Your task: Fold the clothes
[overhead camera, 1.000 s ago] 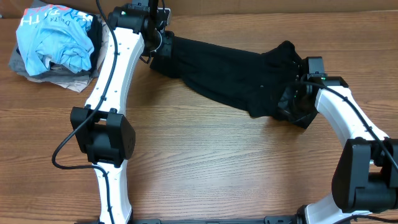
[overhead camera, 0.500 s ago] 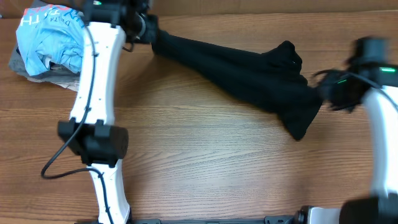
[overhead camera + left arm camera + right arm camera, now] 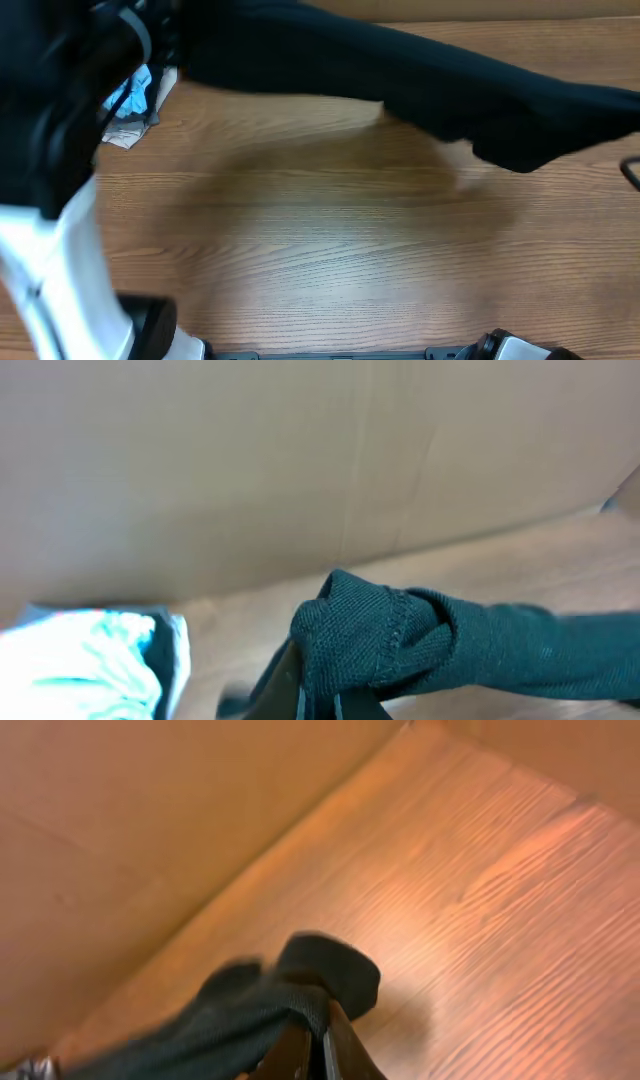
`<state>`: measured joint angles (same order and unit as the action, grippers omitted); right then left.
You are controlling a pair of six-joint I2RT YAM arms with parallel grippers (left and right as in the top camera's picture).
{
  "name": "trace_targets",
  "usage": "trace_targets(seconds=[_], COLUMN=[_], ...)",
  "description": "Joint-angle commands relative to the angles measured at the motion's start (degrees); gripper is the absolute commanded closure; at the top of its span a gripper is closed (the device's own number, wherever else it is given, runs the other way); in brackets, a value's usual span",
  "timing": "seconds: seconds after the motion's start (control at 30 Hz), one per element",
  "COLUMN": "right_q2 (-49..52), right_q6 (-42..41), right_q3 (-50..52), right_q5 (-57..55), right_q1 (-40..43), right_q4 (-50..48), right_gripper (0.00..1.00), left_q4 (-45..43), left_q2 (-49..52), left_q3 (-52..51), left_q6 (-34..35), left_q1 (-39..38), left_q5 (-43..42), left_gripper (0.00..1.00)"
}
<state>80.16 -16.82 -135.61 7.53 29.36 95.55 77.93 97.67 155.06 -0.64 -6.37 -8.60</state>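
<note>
The left gripper lowers the bunched hem onto the bare tabletop beside the small pile below and releases it next, since the clothes hang stretched.
The clothes, a black garment, hang in the air as a long band stretched across the top of the overhead view. In the left wrist view my left gripper is shut on a bunched hem of the clothes. In the right wrist view my right gripper is shut on the other end of the clothes, above the table. My left arm looms blurred at the left of the overhead view. The right gripper is outside that view.
A light blue printed shirt lies on a small pile at the table's far left, also seen in the left wrist view as the blue shirt. A cardboard wall stands behind the wooden table.
Both arms have risen and pulled apart, lifting the black garment off the table and stretching it between them. The left arm now fills the overhead view's left side.
</note>
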Motion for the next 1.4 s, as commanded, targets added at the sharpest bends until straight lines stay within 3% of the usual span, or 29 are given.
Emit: trace_targets(seconds=[0.0,0.2,0.4,0.63,0.9,1.13,1.37], right_q2=[-0.6,-6.7,-9.9,-7.6,3.5,17.4,31.1], right_q6=[2.1,2.6,7.2,11.9,15.8,15.2,10.7], right_q3=[-7.7,-9.6,-7.9,5.3,21.2,29.6,29.5], right_q5=[-1.6,-0.4,1.8,7.1,8.6,8.4,7.6], right_q1=[3.2,4.1,4.1,4.1,-1.2,-9.5,-14.2], right_q4=[1.5,1.5,1.5,1.5,-2.6,-15.6,-31.2], right_gripper=[0.96,0.96,0.96,0.96,0.96,0.96,0.96], left_q4=[0.1,4.3,10.8,18.4,18.7,12.0,-5.6], left_q2=[-5.3,-11.4,-10.4,-0.8,15.3,30.1,41.6], left_q3=[0.8,0.8,-0.3,-4.4,-9.9,-12.5,-12.5], left_q6=[-1.2,-1.1,1.0,3.1,4.1,4.1,4.1], left_q1=[0.8,0.8,0.8,0.8,0.8,0.8,0.7], left_q5=[6.2,10.2,12.2,12.2,11.7,11.5,11.5], left_gripper=[0.96,0.96,0.96,0.96,0.96,0.96,0.96])
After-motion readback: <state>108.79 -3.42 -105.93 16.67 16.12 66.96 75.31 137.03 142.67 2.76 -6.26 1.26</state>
